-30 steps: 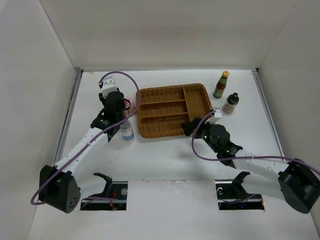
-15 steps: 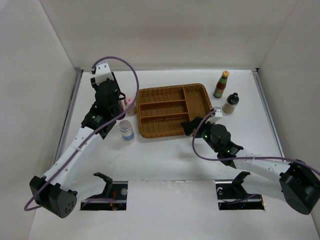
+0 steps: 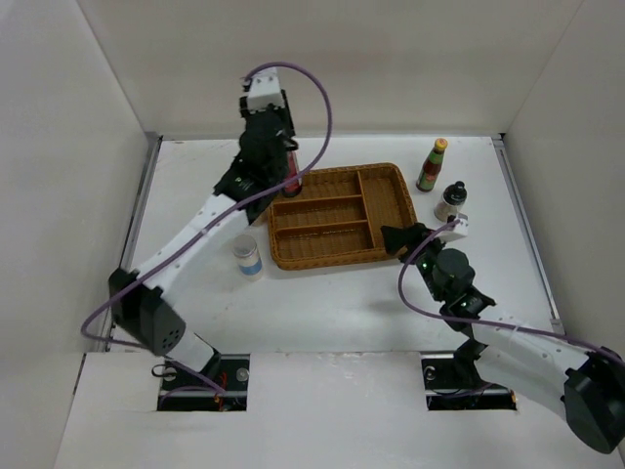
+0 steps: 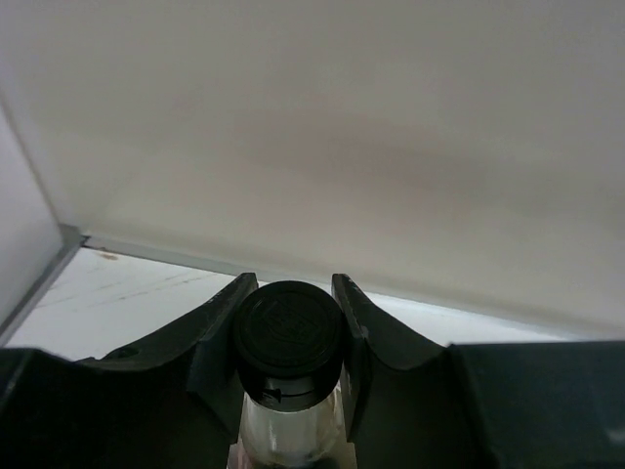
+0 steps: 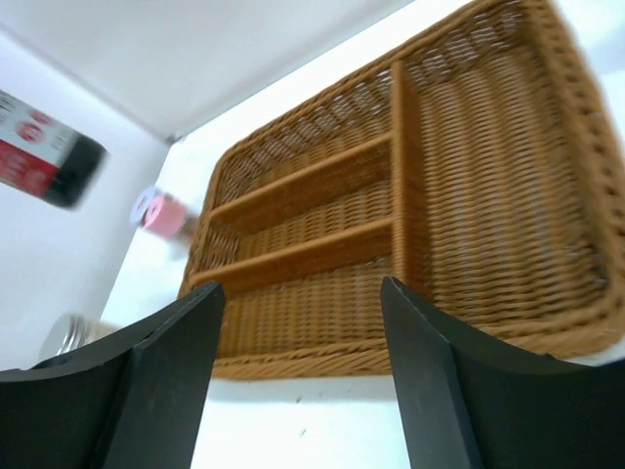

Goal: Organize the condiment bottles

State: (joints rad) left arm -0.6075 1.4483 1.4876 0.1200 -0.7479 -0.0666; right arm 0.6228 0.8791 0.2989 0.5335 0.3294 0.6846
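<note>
The far long compartment (image 3: 333, 186) is empty, so my left gripper will next carry the clear bottle toward the wide compartment's divider and lower it there.
My left gripper (image 3: 286, 156) is shut on a clear bottle with a black cap (image 4: 287, 330) and a red label (image 5: 37, 156). It holds the bottle in the air over the back left corner of the wicker tray (image 3: 332, 262). My right gripper (image 3: 398, 238) is open and empty, low at the tray's front right corner (image 5: 322, 360). A red sauce bottle with a green neck (image 3: 432, 164) and a clear black-capped shaker (image 3: 450, 202) stand right of the tray. A white-lidded, blue-labelled jar (image 3: 247, 257) stands left of it. A pink-lidded jar (image 5: 161, 213) stands by the tray's left side.
The tray has three long compartments on its left and one wide one on its right, all with nothing in them. White walls close in the back and both sides. The left arm slants across the table's left part.
My left arm has risen and swung right, from beside the pink-lidded jar to above the tray's back left corner, with the bottle in it. My right gripper has shifted a little to the right.
</note>
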